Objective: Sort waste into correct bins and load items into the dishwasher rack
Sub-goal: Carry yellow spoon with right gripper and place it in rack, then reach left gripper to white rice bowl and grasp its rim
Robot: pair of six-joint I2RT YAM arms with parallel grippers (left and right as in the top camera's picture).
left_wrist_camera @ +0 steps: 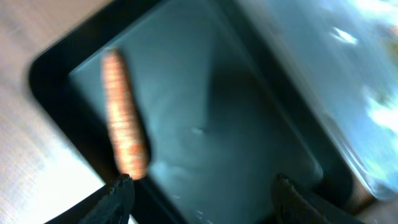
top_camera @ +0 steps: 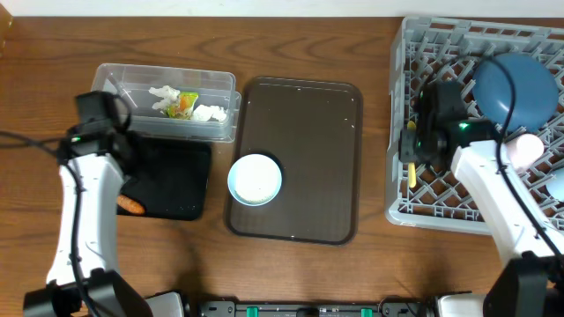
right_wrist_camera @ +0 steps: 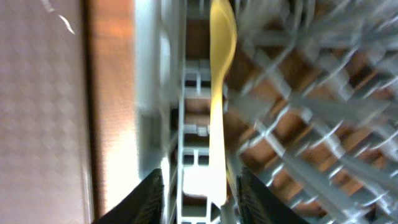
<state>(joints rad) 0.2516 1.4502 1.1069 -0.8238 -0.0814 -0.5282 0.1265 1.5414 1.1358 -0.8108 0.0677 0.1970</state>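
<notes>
My open left gripper swings to the right in the overhead view onto the bowl's rack-side rim [top_camera: 279,179] next, since the light blue bowl stands outside the rack [top_camera: 441,198].
The grey dishwasher rack [top_camera: 441,198] fills the right side and holds the dark blue plate [top_camera: 515,88], a pink cup [top_camera: 529,150] and a light blue cup [top_camera: 557,183]. The pale yellow spoon [right_wrist_camera: 221,93] lies along the rack's left edge. My right gripper [right_wrist_camera: 202,196] is open above it, with a fingertip on either side of the handle and not touching it. My left gripper [left_wrist_camera: 205,193] is open and empty over the black tray [left_wrist_camera: 249,124]. The orange carrot-like stick [left_wrist_camera: 124,124] lies in the tray, just beyond my left fingertip. The clear tub [top_camera: 119,75] holds white tissue [top_camera: 207,113] and the wrapper [top_camera: 182,103].
A large dark brown serving tray [top_camera: 308,132] lies in the middle of the table. The light blue bowl [top_camera: 256,179], white inside, stands at the tray's left edge. The clear tub sits just behind the black tray [top_camera: 176,172].
</notes>
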